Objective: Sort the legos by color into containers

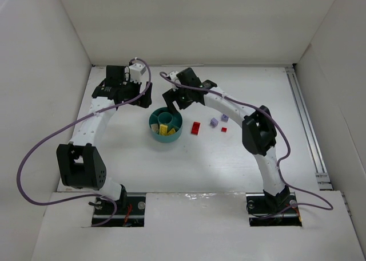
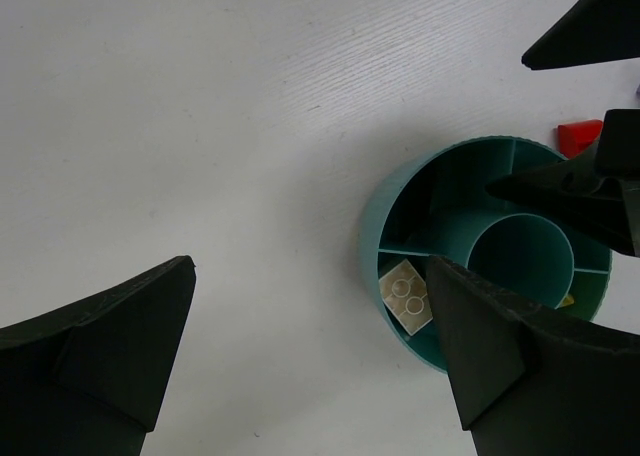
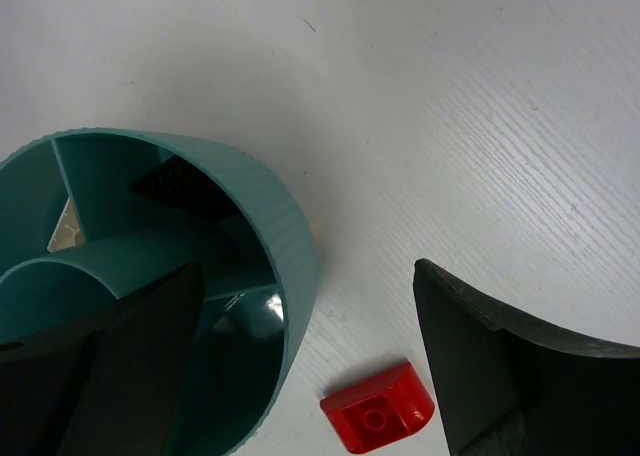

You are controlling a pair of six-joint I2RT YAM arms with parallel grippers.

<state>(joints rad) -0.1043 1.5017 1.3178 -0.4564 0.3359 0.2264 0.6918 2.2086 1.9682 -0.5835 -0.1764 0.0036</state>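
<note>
The purple brick nearer the dish is below my right gripper and to its right in the top view. I will go past the red brick and down there.
The teal round dish (image 1: pixel 166 136) stands mid-table, with yellow bricks (image 1: pixel 164 129) in its near sections. It also shows in the left wrist view (image 2: pixel 372 238), where a white brick (image 2: pixel 407 293) lies in one wedge. In the right wrist view the dish (image 3: pixel 290 246) holds a black brick (image 3: pixel 180 186). A red brick (image 1: pixel 196 128) lies just right of the dish and shows in the right wrist view (image 3: pixel 380 421). A small red brick (image 1: pixel 223 129) and two purple bricks (image 1: pixel 214 122) lie further right. My left gripper (image 1: pixel 145 101) (image 2: pixel 310 346) is open and empty, left of the dish. My right gripper (image 1: pixel 171 103) (image 3: pixel 305 351) is open and empty, straddling the dish's far right rim.
White walls enclose the table on the left, back and right. A metal rail (image 1: pixel 306 123) runs along the right side. The second purple brick (image 1: pixel 225 118) lies close to the right forearm. The right arm arches over the table's middle, the left arm stays along the left side, and their cables loop beside them.
</note>
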